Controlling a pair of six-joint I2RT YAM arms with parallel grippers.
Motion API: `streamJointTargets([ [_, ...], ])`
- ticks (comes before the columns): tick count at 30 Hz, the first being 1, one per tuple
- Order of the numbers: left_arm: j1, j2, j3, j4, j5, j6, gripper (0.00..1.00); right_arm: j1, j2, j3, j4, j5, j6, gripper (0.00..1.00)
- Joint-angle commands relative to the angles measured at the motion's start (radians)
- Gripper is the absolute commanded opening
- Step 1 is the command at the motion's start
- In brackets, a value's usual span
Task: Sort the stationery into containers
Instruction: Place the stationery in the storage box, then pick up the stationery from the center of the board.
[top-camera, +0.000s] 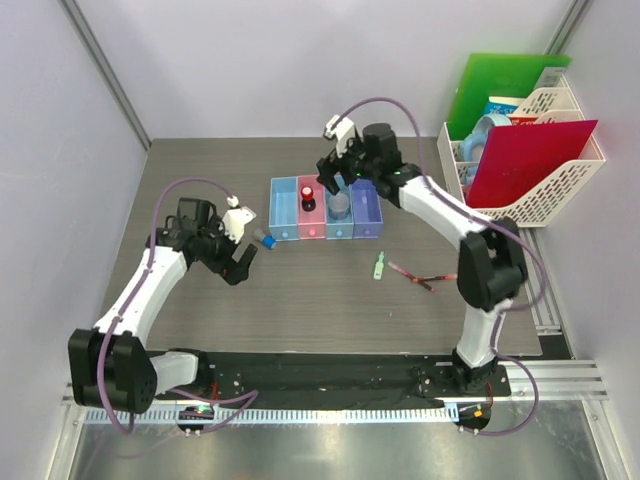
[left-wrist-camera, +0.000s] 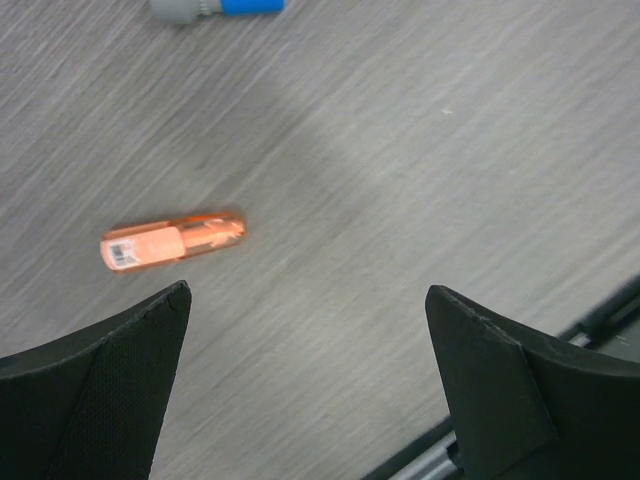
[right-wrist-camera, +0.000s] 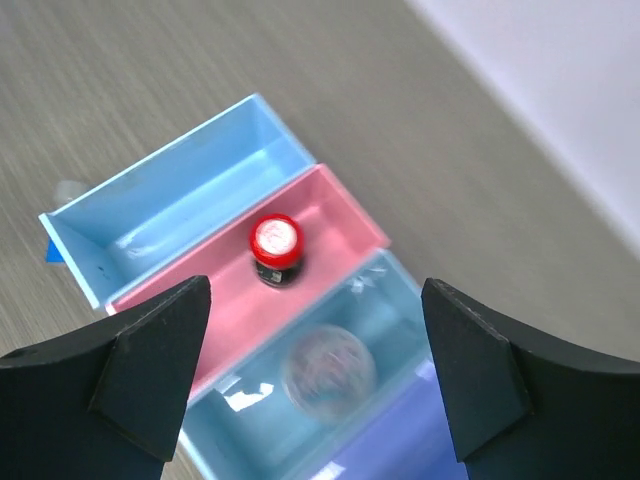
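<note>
My left gripper will reach outward and down and turn next, because the blue piece's grey end (top-camera: 259, 234) (left-wrist-camera: 178, 9) is below and outward and its length runs from finger to finger.
The four joined bins (top-camera: 283, 232) stand mid-table: light blue, pink (right-wrist-camera: 345, 217), light blue (right-wrist-camera: 405, 297), purple-blue (right-wrist-camera: 400, 445). A red-black round cap (right-wrist-camera: 276, 247) stands in the pink bin (top-camera: 308, 197). A greyish clear roll (right-wrist-camera: 328, 372) lies in the third bin (top-camera: 340, 205). My right gripper (right-wrist-camera: 316, 290) hovers open and empty above these bins (top-camera: 335, 175). My left gripper (left-wrist-camera: 308, 295) is open and empty over the table, left of the bins (top-camera: 240, 262). An orange piece (left-wrist-camera: 172, 241) lies just ahead of its left finger. A tiny blue piece (left-wrist-camera: 220, 8) lies beyond it (top-camera: 268, 241). A green piece (top-camera: 379, 265) and open red-handled pliers (top-camera: 420, 277) lie right of centre.
A white mesh file rack (top-camera: 545, 195) stands at the back right with a red folder (top-camera: 528, 158) and a green folder (top-camera: 500, 85). Walls close the left, back and right sides. The black base rail (left-wrist-camera: 600, 325) runs along the near edge.
</note>
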Motion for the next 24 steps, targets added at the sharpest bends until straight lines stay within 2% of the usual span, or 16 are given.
streamJointTargets([
  [1,-0.070,0.068,0.010,0.166,-0.178,-0.005,1.00,-0.011,-0.271,-0.052,-0.170,0.163,-0.176,0.92],
  [7,-0.092,0.162,0.027,0.374,-0.221,0.070,1.00,-0.016,-0.549,-0.248,-0.293,0.285,-0.288,0.94],
  [11,-0.094,0.216,0.021,0.505,-0.233,0.259,1.00,-0.016,-0.669,-0.323,-0.351,0.334,-0.279,0.95],
  [12,-0.094,0.225,0.017,0.557,-0.229,0.359,1.00,-0.016,-0.704,-0.328,-0.359,0.359,-0.268,0.95],
  [14,-0.094,0.253,-0.012,0.614,-0.207,0.446,1.00,-0.023,-0.733,-0.334,-0.395,0.365,-0.265,0.95],
  [15,-0.094,0.260,-0.022,0.653,-0.187,0.550,1.00,-0.042,-0.755,-0.331,-0.408,0.359,-0.259,0.95],
  [18,-0.094,0.289,-0.040,0.667,-0.080,0.681,1.00,-0.097,-0.790,-0.339,-0.432,0.327,-0.242,0.95],
  [24,-0.094,0.380,0.035,0.543,0.069,0.844,1.00,-0.169,-0.876,-0.397,-0.429,0.305,-0.251,0.95],
])
